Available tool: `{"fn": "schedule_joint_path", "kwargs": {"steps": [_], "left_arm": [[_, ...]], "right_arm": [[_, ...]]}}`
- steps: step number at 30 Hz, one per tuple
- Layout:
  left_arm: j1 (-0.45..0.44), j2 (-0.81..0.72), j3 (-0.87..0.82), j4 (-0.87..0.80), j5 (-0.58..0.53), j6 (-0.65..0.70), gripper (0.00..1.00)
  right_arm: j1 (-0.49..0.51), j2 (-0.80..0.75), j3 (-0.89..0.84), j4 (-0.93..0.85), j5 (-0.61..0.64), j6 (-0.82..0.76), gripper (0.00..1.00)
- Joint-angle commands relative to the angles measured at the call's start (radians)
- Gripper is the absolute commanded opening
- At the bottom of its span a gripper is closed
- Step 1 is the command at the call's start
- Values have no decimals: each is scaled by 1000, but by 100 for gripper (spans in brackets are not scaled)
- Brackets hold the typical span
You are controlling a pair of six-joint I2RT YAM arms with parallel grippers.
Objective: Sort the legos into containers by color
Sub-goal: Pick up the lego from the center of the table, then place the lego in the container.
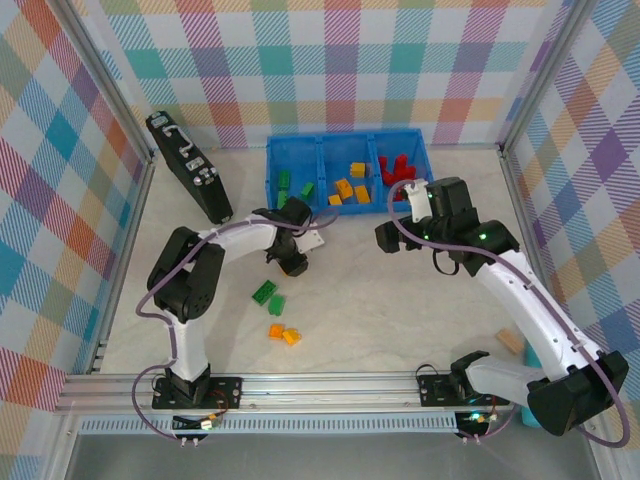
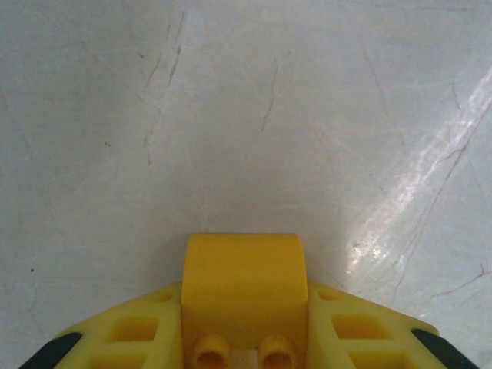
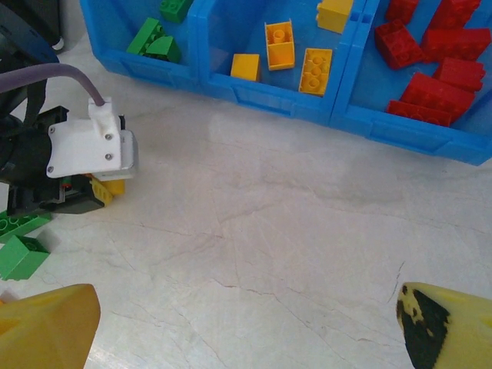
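Note:
The bin's middle section holds the yellow and orange legos, so my left gripper will next rise, carry the yellow lego outward over it and let go.
My left gripper is shut on a yellow lego, held low over the bare tabletop. From above, the left gripper sits just in front of the blue bin. The bin's compartments hold green legos on the left, yellow and orange ones in the middle, and red ones on the right. On the table lie two green legos and two orange legos. My right gripper is open with nothing between its fingers; it hovers in front of the bin.
A black flat case leans at the back left. A tan wooden block lies beside the right arm. In the right wrist view the left arm's white camera mount stands at the left, with green legos below it.

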Motion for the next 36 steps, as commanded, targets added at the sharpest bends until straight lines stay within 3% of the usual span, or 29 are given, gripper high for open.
{"fn": "schedule_joint_path", "kwargs": {"steps": [1, 6, 16, 22, 36], "left_arm": [[-49, 12, 146, -26, -16, -39, 25], [-90, 102, 425, -57, -14, -86, 27], [-88, 437, 906, -42, -269, -166, 24], [-76, 499, 943, 98, -365, -189, 22], [-74, 482, 854, 289, -407, -177, 26]], "right_arm": [[-4, -6, 27, 19, 13, 3, 99], [-4, -21, 8, 23, 2, 15, 99], [-4, -71, -46, 17, -16, 47, 99], [-4, -104, -81, 16, -24, 77, 99], [-4, -100, -117, 45, -28, 81, 99]]}}
